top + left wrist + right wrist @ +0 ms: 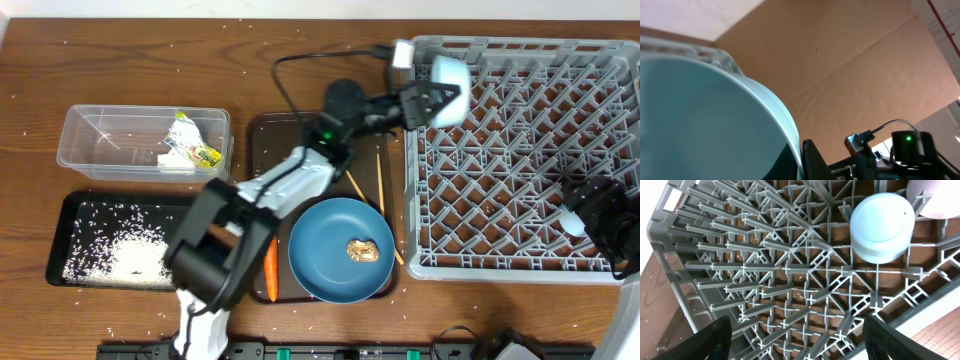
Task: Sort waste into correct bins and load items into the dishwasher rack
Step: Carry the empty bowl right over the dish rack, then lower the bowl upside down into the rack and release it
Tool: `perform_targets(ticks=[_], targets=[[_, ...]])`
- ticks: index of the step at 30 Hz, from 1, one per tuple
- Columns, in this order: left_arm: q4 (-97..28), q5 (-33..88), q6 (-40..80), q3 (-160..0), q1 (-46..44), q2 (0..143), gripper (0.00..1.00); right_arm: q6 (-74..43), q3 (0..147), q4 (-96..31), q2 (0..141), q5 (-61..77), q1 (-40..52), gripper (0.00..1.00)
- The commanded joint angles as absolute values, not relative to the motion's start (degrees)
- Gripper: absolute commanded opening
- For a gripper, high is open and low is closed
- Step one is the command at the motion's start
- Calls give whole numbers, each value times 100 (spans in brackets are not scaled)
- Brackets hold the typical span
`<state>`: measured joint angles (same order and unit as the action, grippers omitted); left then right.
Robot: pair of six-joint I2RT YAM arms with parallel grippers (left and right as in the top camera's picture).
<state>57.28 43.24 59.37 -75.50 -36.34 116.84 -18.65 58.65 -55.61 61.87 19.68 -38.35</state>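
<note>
The left gripper should carry the light blue bowl (452, 90) to the empty middle wires of the rack, then lower it and let it go, since those wires are below the gripper, toward the right in the overhead view.
My left gripper (428, 103) is shut on the light blue bowl (452, 90) and holds it over the far left corner of the grey dishwasher rack (500, 150). In the left wrist view the bowl (700, 115) fills the left side, with one finger (812, 160) against its rim. My right gripper (595, 212) is open and empty above the rack's right side (765, 270). A light blue cup (882, 227) stands upside down in the rack, with a pale pink cup (937, 200) beside it. The blue plate (330, 235) carries a brown food lump (362, 250). The carrot (270, 270) lies to its left.
Two chopsticks (380, 182) lie on the brown serving tray (262, 135) beside the rack. The clear tub (100, 140) holds the wrapper (200, 152) and white paper (184, 128). The black tray (75, 215) holds rice (130, 255). Rice grains are scattered over the table.
</note>
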Motion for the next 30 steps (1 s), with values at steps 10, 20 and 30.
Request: perform_targets(ticks=[10,20,30], targets=[[5837,3865,6182,-8082,-4333,12261,6,-1927,5990,-5660,6189,1793,-3861,77],[5839,2998,6320,-8082,-4753,12385,6,-1927,5990,-5765,6189,1796,-3861,77],[6198,2777,6678,-8082,-4755,12545,6,-1927,5990,-5907,6189,1791,-3861,77]])
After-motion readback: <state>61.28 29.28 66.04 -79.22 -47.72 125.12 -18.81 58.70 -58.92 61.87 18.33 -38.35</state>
